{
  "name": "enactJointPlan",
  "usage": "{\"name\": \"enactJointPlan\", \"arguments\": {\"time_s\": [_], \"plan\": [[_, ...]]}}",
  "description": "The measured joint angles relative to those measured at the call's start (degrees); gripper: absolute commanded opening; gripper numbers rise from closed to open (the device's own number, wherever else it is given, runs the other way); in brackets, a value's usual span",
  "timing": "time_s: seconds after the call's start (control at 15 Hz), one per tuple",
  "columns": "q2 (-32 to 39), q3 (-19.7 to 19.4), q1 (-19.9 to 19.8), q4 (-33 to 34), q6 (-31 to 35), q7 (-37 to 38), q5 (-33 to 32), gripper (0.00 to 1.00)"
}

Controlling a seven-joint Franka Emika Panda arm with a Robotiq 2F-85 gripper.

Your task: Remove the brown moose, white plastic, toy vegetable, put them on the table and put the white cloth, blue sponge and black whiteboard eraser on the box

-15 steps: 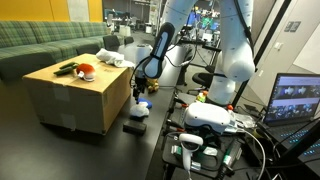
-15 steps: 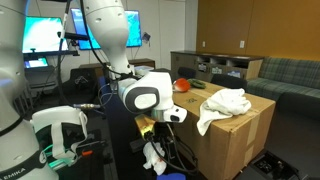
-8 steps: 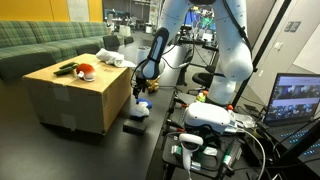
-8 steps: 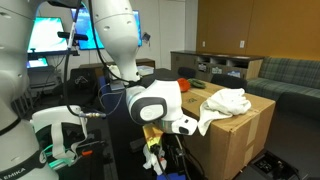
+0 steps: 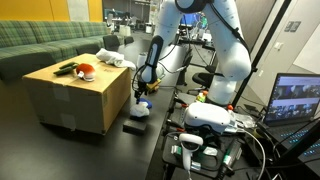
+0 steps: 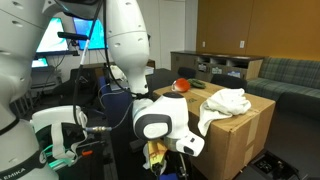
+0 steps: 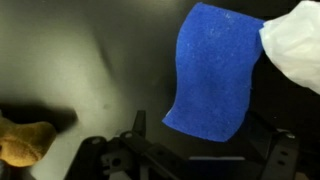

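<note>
Next, my gripper goes down over the blue sponge's near end (image 7: 210,98), toward the sponge's middle, before it closes across the sponge's width.
In the wrist view the blue sponge (image 7: 215,70) lies flat on the dark table (image 7: 60,60). My gripper (image 7: 198,125) hangs open just above its near edge, with nothing between the fingers. The brown moose (image 7: 25,140) lies at the lower left. A smooth white thing (image 7: 295,45) touches the sponge's far corner. In an exterior view the gripper (image 5: 139,97) hangs low beside the box (image 5: 75,100). The toy vegetable (image 5: 85,70) and a crumpled white thing (image 5: 110,58) rest on the box. I cannot tell which white thing is cloth and which plastic. The black whiteboard eraser (image 5: 133,127) lies on the table.
A green sofa (image 5: 40,40) stands behind the box. A monitor (image 5: 298,98), a white device (image 5: 215,118) and cables crowd the side opposite the box. In an exterior view the arm's big wrist joint (image 6: 160,125) hides the gripper, close to the box (image 6: 245,130).
The arm has folded lower, bringing the wrist down toward the table beside the box. The gripper has stayed open and nothing on the box or table has moved.
</note>
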Motion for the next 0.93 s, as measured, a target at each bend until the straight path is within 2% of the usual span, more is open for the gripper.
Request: {"name": "enactJointPlan", "arguments": {"time_s": [0.2, 0.67, 0.73, 0.8, 0.93], "plan": [[1.7, 1.2, -2.0, 0.6, 0.4, 0.0, 1.1, 1.00], [3.4, 6.8, -6.3, 0.7, 0.9, -0.2, 3.5, 1.00], [3.5, 7.3, -6.7, 0.7, 1.0, -0.2, 3.7, 0.89], [3.5, 7.7, -7.2, 0.7, 1.0, -0.2, 3.8, 0.73], [3.5, 8.4, -8.0, 0.7, 1.0, -0.3, 3.9, 0.59]]}}
